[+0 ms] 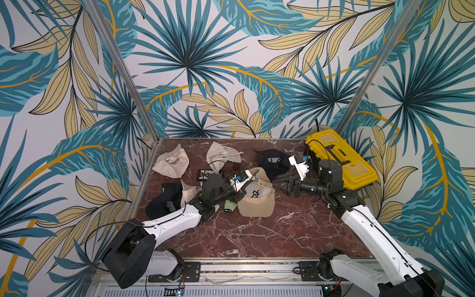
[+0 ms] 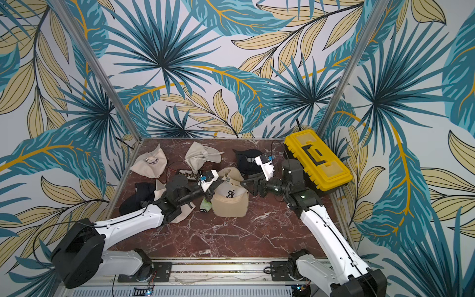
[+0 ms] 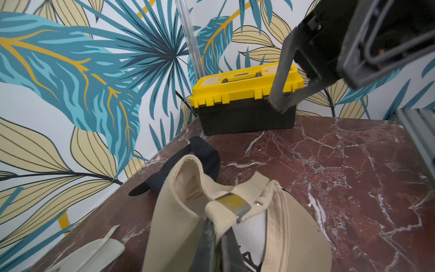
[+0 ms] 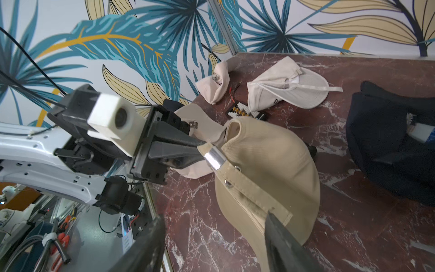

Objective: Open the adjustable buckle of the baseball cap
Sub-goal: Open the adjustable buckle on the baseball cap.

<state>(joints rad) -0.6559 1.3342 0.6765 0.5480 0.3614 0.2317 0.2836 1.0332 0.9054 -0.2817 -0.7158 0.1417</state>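
The left gripper should move back a little and then open its fingers to let go of the strap, because the part of the strap beside the buckle is between them.
The tan baseball cap [image 1: 257, 203] lies upside down mid-table in both top views [image 2: 230, 205]. Its silver buckle [image 3: 234, 205] sits on the rear strap, also clear in the right wrist view [image 4: 214, 157]. My left gripper [image 3: 216, 227] is shut on the strap right beside the buckle, and shows in a top view [image 1: 239, 194]. My right gripper [image 4: 211, 245] stands open just right of the cap [image 1: 275, 181]. The strap's free end [image 4: 280, 214] lies next to one of its fingers [image 4: 282, 242], with part of the tan cap and bare table between the jaws.
A yellow toolbox [image 1: 341, 156] stands at the back right. A black cap [image 1: 272, 160] lies behind the tan one, two cream caps [image 1: 172, 162] [image 1: 221, 154] at the back, another black cap [image 1: 164, 198] under my left arm. A small black board [image 1: 209, 174] lies mid-back.
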